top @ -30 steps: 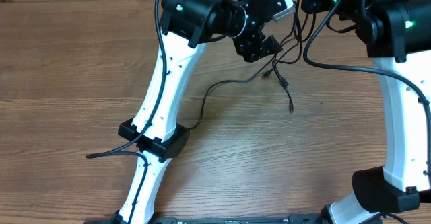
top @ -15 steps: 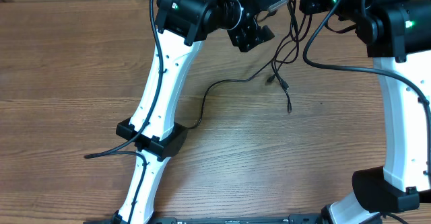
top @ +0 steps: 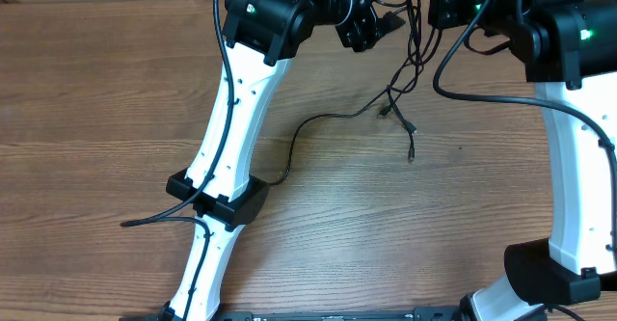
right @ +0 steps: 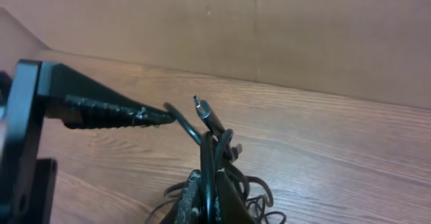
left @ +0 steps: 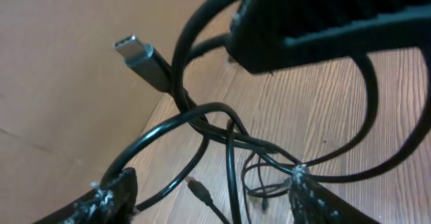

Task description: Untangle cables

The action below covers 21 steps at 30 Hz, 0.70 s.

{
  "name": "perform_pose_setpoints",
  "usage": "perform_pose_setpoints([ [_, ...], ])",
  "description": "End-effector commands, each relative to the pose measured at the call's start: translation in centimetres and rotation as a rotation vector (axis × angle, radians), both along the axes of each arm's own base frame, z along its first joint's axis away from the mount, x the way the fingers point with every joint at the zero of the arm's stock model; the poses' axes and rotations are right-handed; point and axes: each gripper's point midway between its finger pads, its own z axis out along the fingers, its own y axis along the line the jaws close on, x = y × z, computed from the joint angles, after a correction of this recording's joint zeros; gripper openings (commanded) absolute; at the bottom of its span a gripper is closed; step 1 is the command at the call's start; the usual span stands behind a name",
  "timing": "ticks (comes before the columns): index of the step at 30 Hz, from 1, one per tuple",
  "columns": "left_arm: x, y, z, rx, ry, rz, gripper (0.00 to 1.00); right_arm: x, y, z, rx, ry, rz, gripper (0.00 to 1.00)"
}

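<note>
The robot's right gripper will next move quickly to the right in the overhead view and open to let go of the several pieces of cable, as loops of cable are between the left gripper's fingers.
The thin black cables [top: 403,70] hang as a tangled bunch from the top of the overhead view down to the wooden table. One strand [top: 318,120] trails left and a plug end [top: 412,152] lies loose. My right gripper [right: 205,187] is shut on several cable strands, with a silver-tipped plug [right: 202,108] sticking up above it. My left gripper [left: 202,183] is open, its fingers [left: 114,194] wide apart, with cable loops and a silver flat plug [left: 135,52] between and above them. In the overhead view the left gripper [top: 371,22] sits just left of the right gripper [top: 429,3].
The white left arm [top: 231,119] runs diagonally across the table to its black joint [top: 217,200], with its own thick cable [top: 145,222] sticking out. The white right arm [top: 574,167] stands at the right edge. A brown wall [right: 269,29] backs the table.
My left gripper has moved up and away towards the far edge, next to the right gripper. The hanging cables have risen and shifted slightly; the loose plug end slid a little.
</note>
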Motion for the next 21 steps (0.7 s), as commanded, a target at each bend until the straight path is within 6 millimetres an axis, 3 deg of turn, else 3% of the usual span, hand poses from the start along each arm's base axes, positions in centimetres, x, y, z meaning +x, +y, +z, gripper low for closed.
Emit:
perform_pose_setpoints([
  [1,-0.2,0.2,0.6,-0.015,0.006,0.002,0.69,-1.5,0.8,1.8,0.039,-0.034,0.058,0.04],
  [6,0.4,0.2,0.8,-0.023,-0.014,0.005,0.67,-2.8,1.3,2.6,0.063,-0.035,0.093,0.04],
  [12,1.5,0.1,2.3,-0.055,-0.09,0.021,0.73,-4.2,1.1,3.8,0.069,-0.06,0.099,0.04],
  [16,1.9,0.0,3.4,-0.079,-0.13,0.027,0.82,-4.2,0.5,3.8,0.036,-0.073,0.085,0.04],
  [21,2.2,1.0,3.3,-0.075,-0.115,0.039,0.83,-3.5,-1.3,3.6,-0.018,-0.08,-0.005,0.04],
])
